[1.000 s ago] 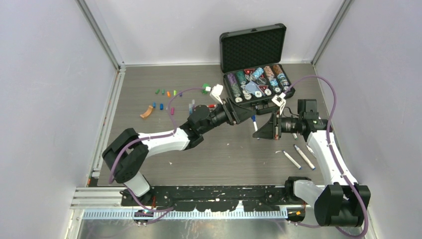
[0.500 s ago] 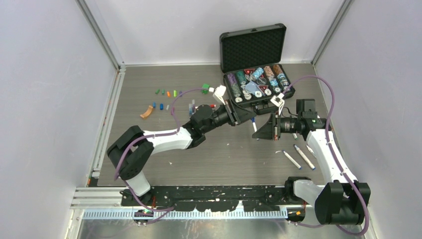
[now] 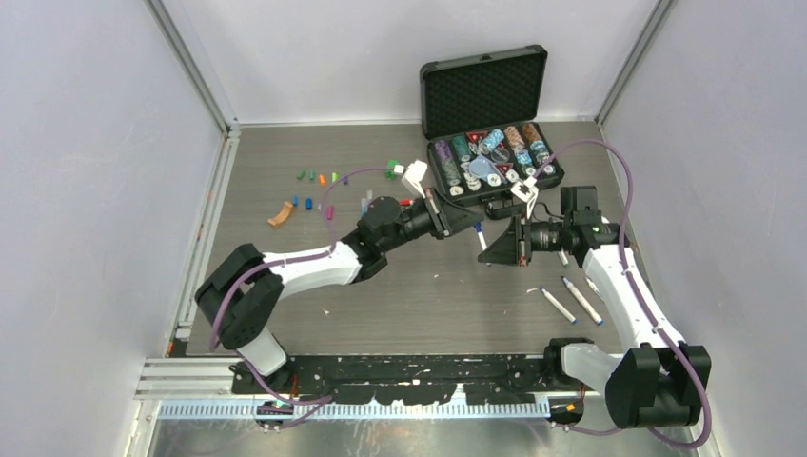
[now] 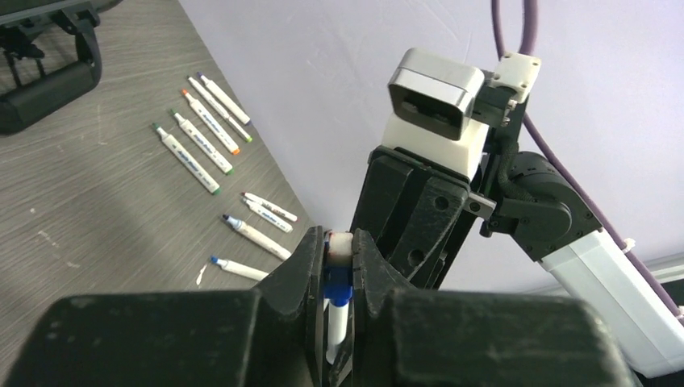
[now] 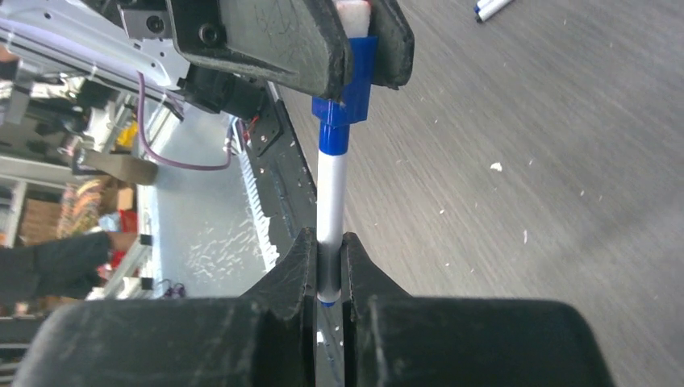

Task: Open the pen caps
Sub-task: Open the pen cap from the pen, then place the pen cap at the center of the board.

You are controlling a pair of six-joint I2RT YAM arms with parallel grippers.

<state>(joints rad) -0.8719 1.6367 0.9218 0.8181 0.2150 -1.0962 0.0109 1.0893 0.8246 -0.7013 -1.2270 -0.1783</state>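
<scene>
My left gripper pulls its blue cap across next, lowers and releases it, since bare tabletop (image 3: pixel 343 211) beside the pink cap lies below that gripper, left in the top view.
A white-barrelled pen (image 5: pixel 331 193) stands between my two grippers above the middle of the table. My right gripper (image 5: pixel 329 260) is shut on the lower end of its barrel. My left gripper (image 4: pixel 339 256) is shut on the blue pen cap (image 4: pixel 339 284) at its other end, which is still seated on the barrel (image 4: pixel 334 326). From above, the left gripper (image 3: pixel 473 225) and right gripper (image 3: pixel 486 253) meet tip to tip round the pen (image 3: pixel 482 234). Several loose pen caps (image 3: pixel 323 179) lie at the back left. Other pens (image 3: pixel 559 306) lie near the right arm.
An open black case (image 3: pixel 488 86) of poker chips stands at the back right. A small green cube (image 3: pixel 392 171) and an orange curved piece (image 3: pixel 280 213) lie at the back left. More pens (image 4: pixel 193 149) lie in rows on the table in the left wrist view.
My left gripper has closed onto the blue cap. The right gripper, still holding the pen, has shifted slightly left toward it.
</scene>
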